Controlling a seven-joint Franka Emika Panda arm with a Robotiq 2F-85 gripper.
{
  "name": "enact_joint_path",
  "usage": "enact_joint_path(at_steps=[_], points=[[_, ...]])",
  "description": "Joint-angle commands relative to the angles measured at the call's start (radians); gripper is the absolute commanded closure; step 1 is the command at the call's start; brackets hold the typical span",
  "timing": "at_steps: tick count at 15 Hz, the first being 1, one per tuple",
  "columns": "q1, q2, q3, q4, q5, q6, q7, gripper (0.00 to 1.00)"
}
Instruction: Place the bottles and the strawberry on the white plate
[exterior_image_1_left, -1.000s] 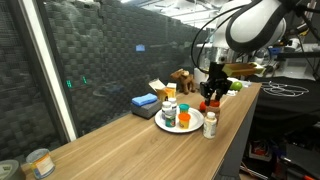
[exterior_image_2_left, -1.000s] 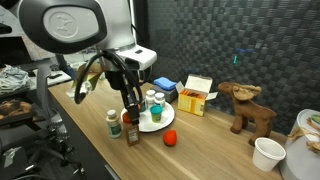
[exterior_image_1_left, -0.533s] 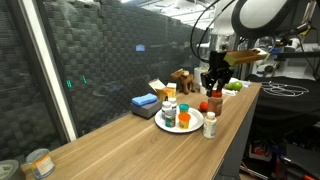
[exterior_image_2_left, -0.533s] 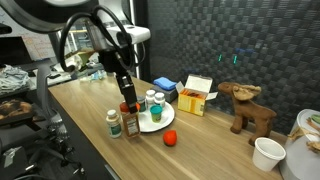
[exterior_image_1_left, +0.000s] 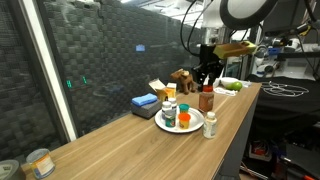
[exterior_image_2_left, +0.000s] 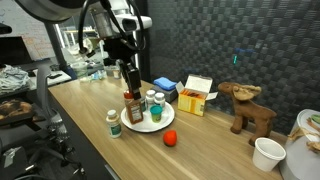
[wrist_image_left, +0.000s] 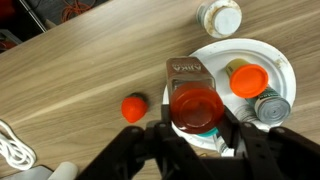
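My gripper carries the red-capped bottle (wrist_image_left: 194, 103) outward next and brings it down into the gap between the orange and green-capped bottles, since bare plate shows there.
My gripper (wrist_image_left: 196, 128) is shut on a red-capped bottle (wrist_image_left: 194, 103) and holds it by the cap above the near rim of the white plate (wrist_image_left: 272, 55). Both exterior views show it hanging under the gripper (exterior_image_1_left: 207, 82) (exterior_image_2_left: 129, 84), over the plate (exterior_image_2_left: 146, 126) (exterior_image_1_left: 190, 128). On the plate stand a squat orange bottle (wrist_image_left: 250, 78), a silver-topped bottle (wrist_image_left: 270, 108) and a green-capped one (exterior_image_1_left: 184, 115). A white bottle (wrist_image_left: 220, 15) (exterior_image_2_left: 113, 123) (exterior_image_1_left: 210, 124) stands on the table beside the plate. The red strawberry (wrist_image_left: 135, 107) (exterior_image_2_left: 170, 137) lies on the table near the plate.
Behind the plate lie a blue cloth (exterior_image_1_left: 145, 101) (exterior_image_2_left: 165, 86) and a yellow-and-white box (exterior_image_2_left: 197, 95). A brown toy moose (exterior_image_2_left: 250, 108) and a white cup (exterior_image_2_left: 268, 153) stand further along. A tin can (exterior_image_1_left: 40, 160) sits at the far table end. The table edge runs close by the plate.
My gripper has risen with the red-capped bottle, lifting it off the table beside the plate and carrying it over the plate's rim.
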Motion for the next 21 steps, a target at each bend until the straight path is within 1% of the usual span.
enact_joint_path(at_steps=[1,6,14,21], points=[[0.016,0.064,-0.006,0.081,0.019,0.006,-0.026,0.77],[0.033,0.155,-0.014,0.136,0.054,0.012,-0.056,0.77],[0.042,0.274,-0.023,0.206,0.172,0.062,-0.136,0.77],[0.061,0.322,-0.026,0.274,0.153,0.077,-0.134,0.77]])
